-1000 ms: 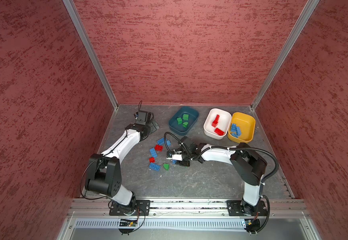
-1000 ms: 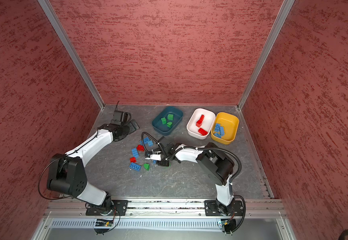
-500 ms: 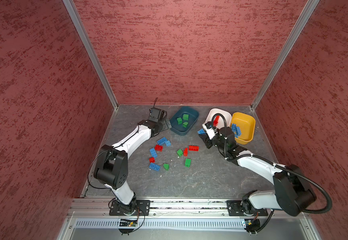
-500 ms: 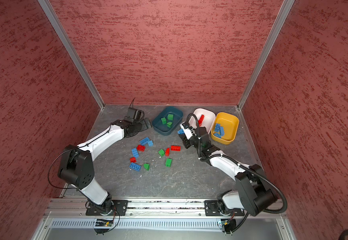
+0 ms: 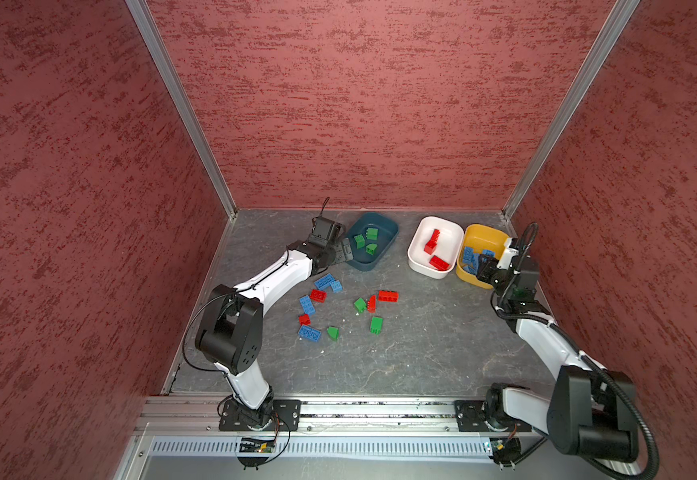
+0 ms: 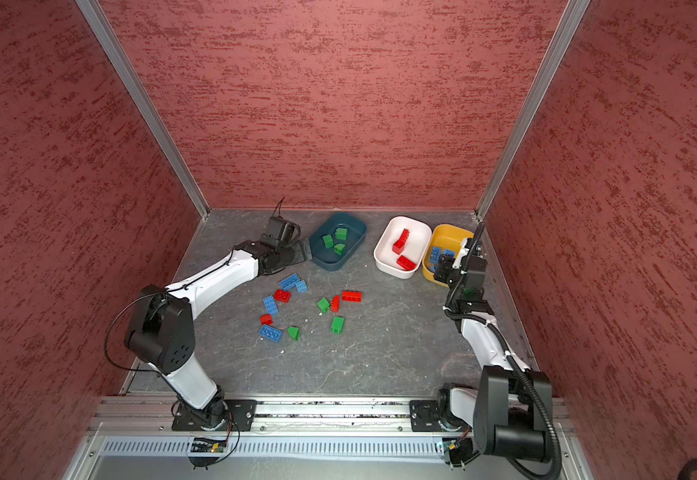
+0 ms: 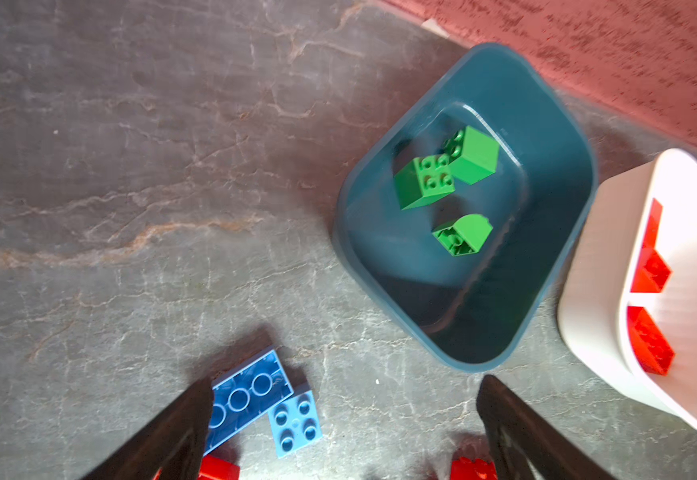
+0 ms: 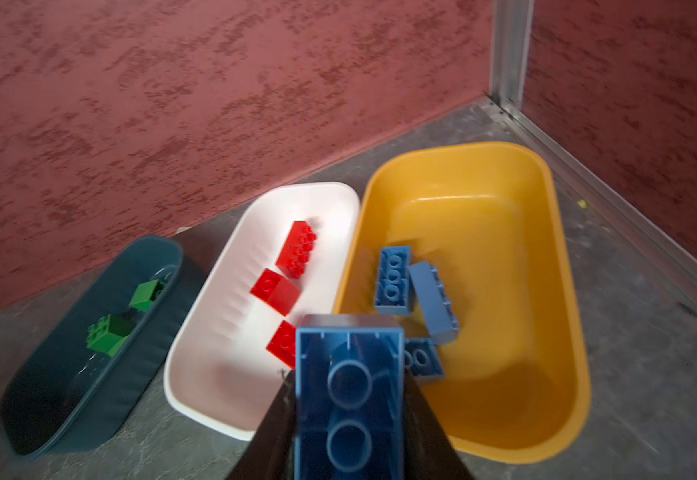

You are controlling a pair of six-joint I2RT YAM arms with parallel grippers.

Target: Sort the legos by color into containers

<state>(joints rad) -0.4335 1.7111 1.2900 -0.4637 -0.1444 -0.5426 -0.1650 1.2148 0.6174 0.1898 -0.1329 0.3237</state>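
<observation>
My right gripper moves outward past the yellow container's near rim next, over the blue legos inside. It then releases the blue lego, since its color matches theirs.
My right gripper [image 8: 350, 415] is shut on a blue lego [image 8: 351, 353], held underside up above the near rim of the yellow container [image 8: 546, 232], which holds several blue legos. In both top views that gripper [image 5: 486, 270] [image 6: 442, 266] sits at the yellow container's front edge. My left gripper [image 7: 344, 399] is open and empty, well above the floor beside the teal container [image 5: 365, 264], above two blue legos [image 7: 251, 395]. The teal container holds three green legos [image 7: 423, 183]. Red legos [image 5: 432, 245] lie in the white container [image 5: 421, 268]. Several loose legos [image 5: 323, 281] lie mid-floor.
The loose pile spreads from a blue brick [image 5: 309, 333] at the front left to a red brick [image 5: 387, 296] on the right. The three containers stand in a row along the back wall. A metal rail [image 5: 380, 409] runs along the front edge.
My right gripper lifted a blue lego from the pile and swung right, past the white container, to the yellow one. My left gripper moved right along the back to the teal container.
</observation>
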